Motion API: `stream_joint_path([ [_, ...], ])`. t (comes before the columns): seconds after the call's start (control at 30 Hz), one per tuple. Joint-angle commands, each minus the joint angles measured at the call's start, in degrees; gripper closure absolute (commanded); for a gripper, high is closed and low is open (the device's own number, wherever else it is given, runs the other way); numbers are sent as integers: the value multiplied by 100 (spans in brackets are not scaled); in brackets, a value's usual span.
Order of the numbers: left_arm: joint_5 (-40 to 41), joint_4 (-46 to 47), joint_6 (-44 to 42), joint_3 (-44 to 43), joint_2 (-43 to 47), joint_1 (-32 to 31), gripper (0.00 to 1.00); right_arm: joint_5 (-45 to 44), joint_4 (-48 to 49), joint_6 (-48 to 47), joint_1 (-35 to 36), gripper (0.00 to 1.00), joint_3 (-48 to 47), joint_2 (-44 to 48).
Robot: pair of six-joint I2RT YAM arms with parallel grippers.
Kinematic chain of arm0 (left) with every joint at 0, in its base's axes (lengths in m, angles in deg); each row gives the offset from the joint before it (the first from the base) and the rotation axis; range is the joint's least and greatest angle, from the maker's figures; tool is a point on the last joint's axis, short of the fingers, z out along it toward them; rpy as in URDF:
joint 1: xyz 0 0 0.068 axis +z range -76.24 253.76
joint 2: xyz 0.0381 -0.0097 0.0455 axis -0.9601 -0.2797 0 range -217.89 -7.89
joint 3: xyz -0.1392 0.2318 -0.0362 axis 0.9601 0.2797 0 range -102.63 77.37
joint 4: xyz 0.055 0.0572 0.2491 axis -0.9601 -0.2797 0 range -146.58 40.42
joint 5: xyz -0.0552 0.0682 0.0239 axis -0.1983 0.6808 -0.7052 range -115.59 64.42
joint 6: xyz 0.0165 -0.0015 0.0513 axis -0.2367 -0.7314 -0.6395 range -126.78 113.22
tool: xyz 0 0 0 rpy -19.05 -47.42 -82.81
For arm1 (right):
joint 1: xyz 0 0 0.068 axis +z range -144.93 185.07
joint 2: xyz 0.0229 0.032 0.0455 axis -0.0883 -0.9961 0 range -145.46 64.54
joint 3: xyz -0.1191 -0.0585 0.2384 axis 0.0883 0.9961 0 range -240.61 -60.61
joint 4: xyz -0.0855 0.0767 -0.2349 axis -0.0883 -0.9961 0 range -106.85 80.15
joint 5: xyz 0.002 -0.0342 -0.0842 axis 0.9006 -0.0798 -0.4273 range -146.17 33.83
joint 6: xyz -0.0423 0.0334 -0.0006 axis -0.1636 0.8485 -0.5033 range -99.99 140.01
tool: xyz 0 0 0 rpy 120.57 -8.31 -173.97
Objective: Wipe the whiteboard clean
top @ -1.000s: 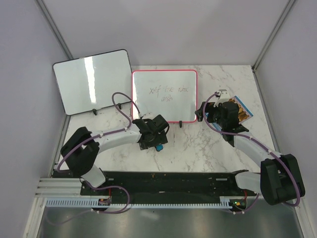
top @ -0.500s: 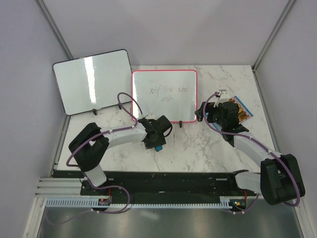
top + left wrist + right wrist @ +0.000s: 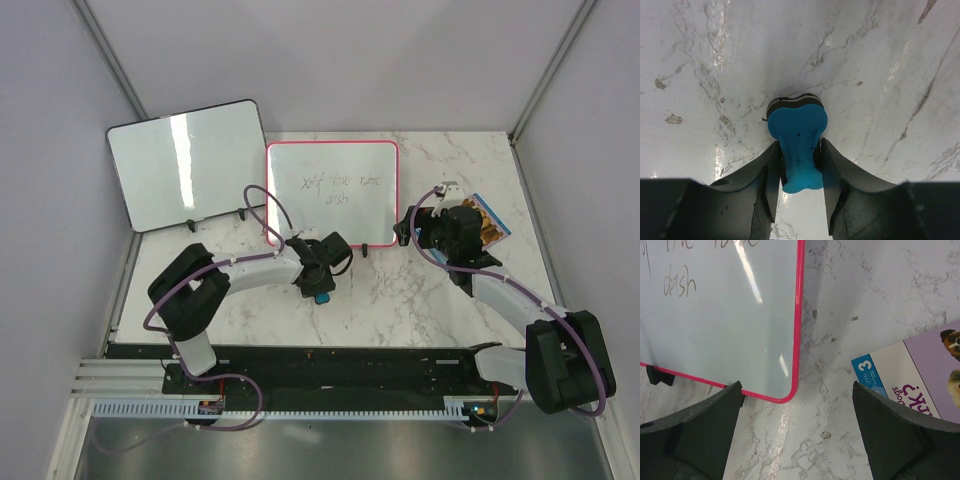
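Next, my right gripper moves outward, tilting, and closes on the whiteboard's upper corner (image 3: 396, 145) on the book's side, since that corner lies outward of the gripper.
The whiteboard (image 3: 332, 190), pink-red framed, stands on small black feet at the back middle, with faint grey handwriting on it. In the right wrist view its lower right corner (image 3: 715, 315) shows the word "dish". A blue eraser (image 3: 320, 296) with a black felt base lies on the marble in front of the board. My left gripper (image 3: 318, 284) is down over it. In the left wrist view both fingers (image 3: 767, 170) press the narrow waist of the eraser (image 3: 797, 125). My right gripper (image 3: 412, 226) hovers open by the board's right corner, nothing between its jaws (image 3: 796, 387).
A black-framed white board (image 3: 185, 160) leans at the back left. A children's book (image 3: 488, 222) lies at the right, its corner (image 3: 920, 375) beside my right gripper. Grey walls close in the table on three sides.
My left gripper has slid a little to the right over the eraser and its jaws have closed in onto it. The right arm has not moved.
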Motion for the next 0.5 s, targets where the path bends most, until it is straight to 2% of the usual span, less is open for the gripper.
stream_joint_path([
  [0.0, 238, 42, -72, -115, -173, -36, 58, 40, 182, 64, 12, 2, 37, 15],
  [0.03, 265, 33, -90, -115, -182, -36, 59, 31, 174, 73, 13, 2, 37, -3],
  [0.07, 274, 33, -90, -115, -182, -36, 67, 31, 182, 73, 21, 2, 28, -3],
  [0.1, 282, 24, -116, -115, -173, -36, 76, 31, 182, 82, 13, 2, 28, -12],
  [0.13, 291, -2, -116, -132, -164, -36, 93, 31, 182, 73, 4, 2, 19, -12],
  [0.17, 300, -20, -116, -124, -121, -36, 98, 40, 174, 82, 12, 2, 28, -20],
  [0.47, 511, -195, -247, -132, 134, -36, 98, 31, 191, 125, 4, 2, 11, -82],
])
